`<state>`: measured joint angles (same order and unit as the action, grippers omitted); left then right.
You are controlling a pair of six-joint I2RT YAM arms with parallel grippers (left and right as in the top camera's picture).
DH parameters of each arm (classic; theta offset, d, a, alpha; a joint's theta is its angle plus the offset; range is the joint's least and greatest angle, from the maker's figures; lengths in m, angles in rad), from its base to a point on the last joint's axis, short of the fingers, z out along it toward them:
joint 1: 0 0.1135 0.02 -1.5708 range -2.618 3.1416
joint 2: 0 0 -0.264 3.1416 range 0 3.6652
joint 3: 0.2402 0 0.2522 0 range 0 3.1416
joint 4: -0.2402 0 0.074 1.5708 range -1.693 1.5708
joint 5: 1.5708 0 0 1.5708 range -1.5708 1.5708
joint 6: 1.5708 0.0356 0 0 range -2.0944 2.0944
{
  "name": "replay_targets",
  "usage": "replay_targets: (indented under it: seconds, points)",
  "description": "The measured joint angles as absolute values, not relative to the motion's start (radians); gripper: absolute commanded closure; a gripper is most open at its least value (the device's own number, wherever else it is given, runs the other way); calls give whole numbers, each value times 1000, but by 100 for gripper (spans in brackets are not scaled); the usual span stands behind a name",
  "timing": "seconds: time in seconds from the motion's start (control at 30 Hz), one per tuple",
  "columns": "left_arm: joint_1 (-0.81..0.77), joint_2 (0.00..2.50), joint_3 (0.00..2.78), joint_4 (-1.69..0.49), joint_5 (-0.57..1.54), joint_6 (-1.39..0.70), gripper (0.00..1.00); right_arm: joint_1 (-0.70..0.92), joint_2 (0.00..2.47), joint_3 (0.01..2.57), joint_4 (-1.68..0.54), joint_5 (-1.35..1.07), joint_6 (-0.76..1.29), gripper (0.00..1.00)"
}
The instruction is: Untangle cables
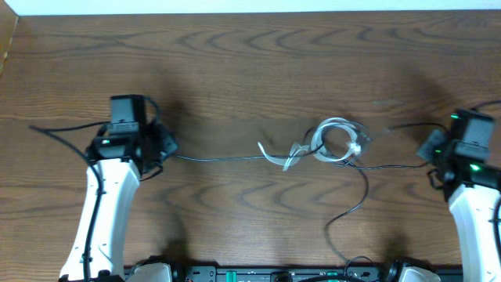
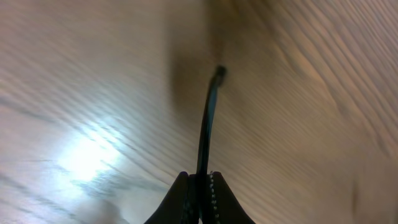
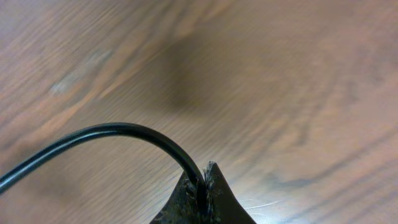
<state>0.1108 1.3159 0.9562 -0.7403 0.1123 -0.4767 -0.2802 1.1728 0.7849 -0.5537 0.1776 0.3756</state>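
My right gripper holds the black cable and will move lower and back toward its own base to release it, as open tabletop shows to the right of the white coil.
The cables lie tangled in the middle of the wooden table. A white cable is coiled in a small loop, with a flat white end trailing left. A thin black cable runs from the tangle to my left gripper. In the left wrist view that gripper is shut on the black cable, whose plug end sticks out past the fingertips. My right gripper is shut on another black cable, which arches away to the left. Overhead, the right gripper sits right of the tangle.
Another black strand loops from the tangle toward the table's front edge. The left arm's own thicker wire trails off to the left. The arm bases line the front edge. The table's left edge shows at the top left.
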Motion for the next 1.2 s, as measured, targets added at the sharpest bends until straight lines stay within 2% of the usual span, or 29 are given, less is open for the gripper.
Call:
replay_targets:
  seconds: [0.17,0.33,0.37,0.47,0.5,0.53,0.9,1.2]
  points:
    - [208,1316,956,-734,128,-513,93,-385,1171,785,-553,96,392,99]
    - [211,1316,956,-698,258,-527,92,-395,1171,785,-526,-85,395,99]
    - [201,1316,956,-694,286,-527,84,-395,1171,785,-521,-129,395,99]
    - [157,1316,956,-680,356,-523,37,-393,1171,785,-510,-262,390,99]
    - [139,1316,956,-678,374,-517,29,-389,1171,785,-513,-300,388,99]
    - [120,1316,956,-677,393,-512,27,-387,1171,785,-515,-312,386,99]
    - [-170,1316,956,-640,447,-447,25,-378,1171,785,-640,-365,370,96]
    - [-408,1376,956,-478,451,-443,25,-376,1171,785,-721,-366,370,94]
